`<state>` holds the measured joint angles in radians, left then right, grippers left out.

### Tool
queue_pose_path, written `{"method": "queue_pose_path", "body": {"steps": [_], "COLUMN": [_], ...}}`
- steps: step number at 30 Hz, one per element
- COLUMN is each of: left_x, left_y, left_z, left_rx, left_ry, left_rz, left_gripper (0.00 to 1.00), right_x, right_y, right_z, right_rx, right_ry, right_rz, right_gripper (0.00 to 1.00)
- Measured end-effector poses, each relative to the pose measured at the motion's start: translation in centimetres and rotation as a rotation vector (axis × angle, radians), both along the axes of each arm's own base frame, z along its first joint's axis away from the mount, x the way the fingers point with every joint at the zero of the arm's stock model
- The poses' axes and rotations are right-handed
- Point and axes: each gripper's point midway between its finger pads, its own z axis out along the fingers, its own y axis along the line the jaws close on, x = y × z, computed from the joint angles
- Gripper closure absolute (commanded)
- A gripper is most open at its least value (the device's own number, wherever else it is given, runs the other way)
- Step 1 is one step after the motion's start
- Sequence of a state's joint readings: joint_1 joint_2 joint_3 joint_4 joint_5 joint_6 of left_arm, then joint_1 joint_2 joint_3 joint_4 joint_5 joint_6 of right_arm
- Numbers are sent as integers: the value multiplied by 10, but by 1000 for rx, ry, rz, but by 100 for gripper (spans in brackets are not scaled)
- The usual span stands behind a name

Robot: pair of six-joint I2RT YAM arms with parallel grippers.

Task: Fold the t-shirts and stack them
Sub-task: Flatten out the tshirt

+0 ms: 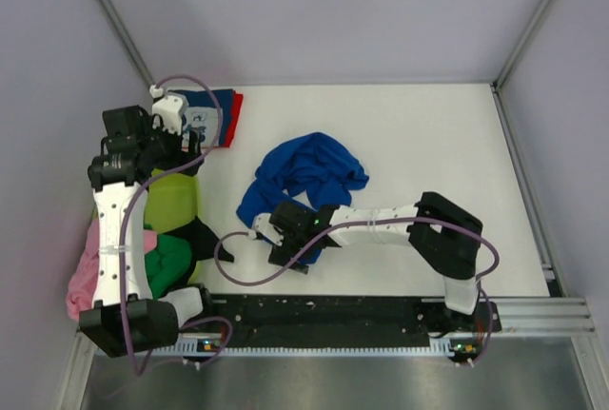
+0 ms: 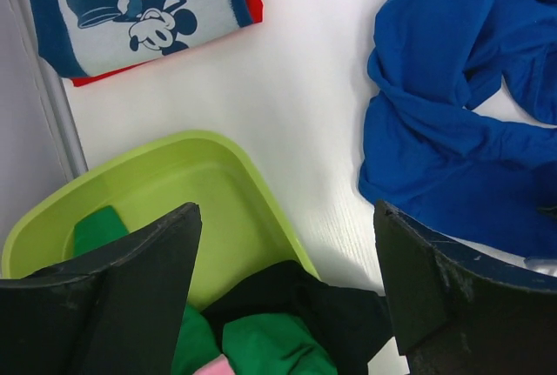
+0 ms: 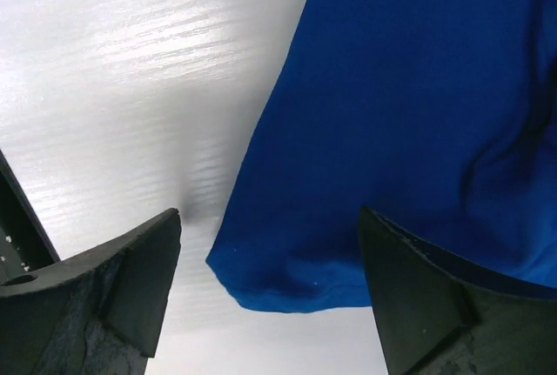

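The left gripper will next swing across and down to the royal blue t-shirt (image 1: 309, 177) (image 2: 439, 53), which lies crumpled below the gripper and to its right in the top view.
A royal blue t-shirt (image 1: 309, 177) lies crumpled at the table's middle. My right gripper (image 1: 284, 237) hovers open over its near edge; in the right wrist view the blue hem (image 3: 409, 105) lies between the spread fingers of the gripper (image 3: 268, 214), untouched. A folded navy t-shirt with white cartoon print (image 1: 205, 115) lies on a red one (image 1: 236, 110) at the back left, also in the left wrist view (image 2: 139, 10). My left gripper (image 1: 186, 155) is open and empty above the tub (image 2: 287, 210). Green (image 2: 270, 340) and pink (image 1: 84, 282) t-shirts lie in a heap.
A lime-green plastic tub (image 1: 176, 203) stands at the left, its rim (image 2: 200, 144) under my left gripper. A black cloth (image 2: 348, 314) drapes over its near corner. Grey walls close the table on the left, back and right; a black rail runs along the near edge.
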<state>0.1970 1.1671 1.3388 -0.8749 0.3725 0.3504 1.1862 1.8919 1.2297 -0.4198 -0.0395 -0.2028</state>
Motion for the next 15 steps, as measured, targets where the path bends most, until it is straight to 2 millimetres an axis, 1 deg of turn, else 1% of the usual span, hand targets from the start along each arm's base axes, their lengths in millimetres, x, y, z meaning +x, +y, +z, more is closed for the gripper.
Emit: {"method": "queue_pose_path", "body": {"steps": [2,3,4,7,10,13,15], "left_x": [-3,-4,-5,-5,-8,-13,-14], "left_y": [0,0,0,0,0,-1,-1], "left_z": [0,0,-1,-4,-9,-9,-7], "left_rx": [8,11,13,15,16,22,29], "left_ry": [-5,-6,-5,2,15,19,9], "left_rz": [-5,-8,-9,-12,-16,-22,-21], "left_gripper": [16,16,16,16,17,17,16], "right_x": [6,7,7,8,11,15,14], "right_y": [1,0,-2,-4,-7,-8,1], "right_z": [3,3,1,-1,-1,2,11], "right_rx": [-1,-8,-16,-15,-17,-24,-4], "right_ry": [-21,-22,-21,-2,17,51,84], "right_rz": [-8,-13,-16,-28,-33,-33,-19], "right_gripper": [27,30,37,62,100,100,100]}}
